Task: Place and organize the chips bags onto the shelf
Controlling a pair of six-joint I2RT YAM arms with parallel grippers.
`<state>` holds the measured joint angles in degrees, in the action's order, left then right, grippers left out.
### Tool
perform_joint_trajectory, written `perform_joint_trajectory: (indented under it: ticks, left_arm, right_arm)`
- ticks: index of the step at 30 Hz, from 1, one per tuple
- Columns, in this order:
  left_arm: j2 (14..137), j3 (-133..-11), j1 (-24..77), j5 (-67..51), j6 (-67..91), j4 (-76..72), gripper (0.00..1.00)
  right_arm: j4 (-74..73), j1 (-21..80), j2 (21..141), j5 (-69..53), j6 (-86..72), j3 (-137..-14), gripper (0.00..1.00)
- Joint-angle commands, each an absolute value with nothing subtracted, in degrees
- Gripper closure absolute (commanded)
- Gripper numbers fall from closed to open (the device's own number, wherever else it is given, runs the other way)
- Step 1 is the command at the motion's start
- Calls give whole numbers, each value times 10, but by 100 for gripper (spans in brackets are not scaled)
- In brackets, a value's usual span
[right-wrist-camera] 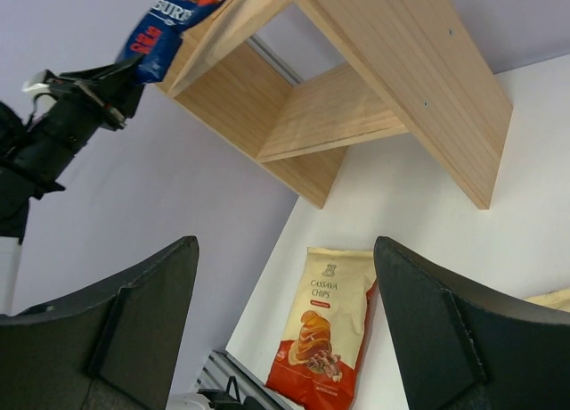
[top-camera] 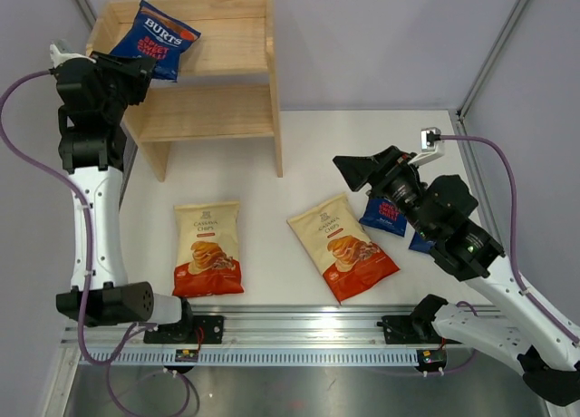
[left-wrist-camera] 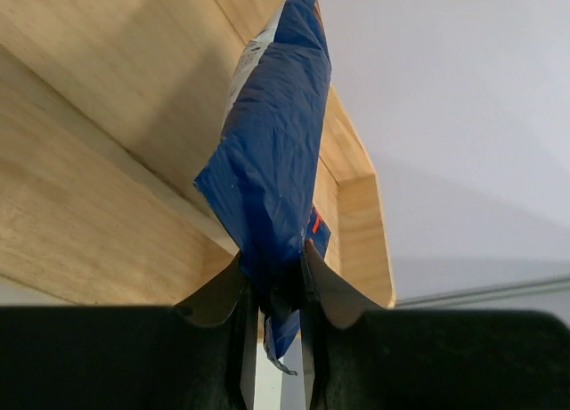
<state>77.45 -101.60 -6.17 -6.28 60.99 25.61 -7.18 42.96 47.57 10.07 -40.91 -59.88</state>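
Note:
My left gripper lowers toward the left in the top view next to release the blue bag by the shelf's side panel. The bag still hangs above the shelf's top level.
My left gripper [top-camera: 138, 68] is shut on the lower edge of a dark blue BURTS chips bag [top-camera: 156, 38] and holds it over the left part of the wooden shelf's top tier [top-camera: 231, 36]. In the left wrist view the bag [left-wrist-camera: 272, 151] rises from between my pinching fingers [left-wrist-camera: 316, 290]. My right gripper [top-camera: 358, 170] is open and empty, raised above the table. Two cream cassava chips bags lie flat on the table, one left [top-camera: 207, 247], one middle [top-camera: 342, 246]. Two more blue bags [top-camera: 384, 214] lie partly hidden under my right arm.
The shelf's lower tier [top-camera: 208, 111] is bare. A metal rail [top-camera: 299, 331] runs along the near table edge. Grey walls stand behind the shelf and at the right. The left cream bag also shows in the right wrist view [right-wrist-camera: 322, 330].

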Motion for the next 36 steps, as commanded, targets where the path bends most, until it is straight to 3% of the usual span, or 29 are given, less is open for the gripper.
perform_joint_trajectory:
  ticks: [1,8,16,26,30,34,36]
  left_arm:
    - [794,-1070,-93,-114,665,281,100]
    - [841,-1063,-126,-97,737,272,96]
    - [937,-1207,-133,-82,747,353,88]
    - [949,-1200,-152,-53,732,370,81]
    - [941,-1203,-152,-40,705,367,63]
    - [946,-1223,-151,-42,679,379,36]
    - [940,-1226,-152,-40,659,386,31]
  right_arm:
    - [-77,426,458,126,-399,-594,13]
    - [-79,426,421,138,-408,-575,13]
    - [-76,425,392,156,-410,-550,13]
    - [-83,425,380,167,-403,-547,13]
    - [-82,426,385,167,-403,-546,13]
    - [-81,426,392,167,-404,-546,13]
    - [-84,426,396,167,-403,-549,13]
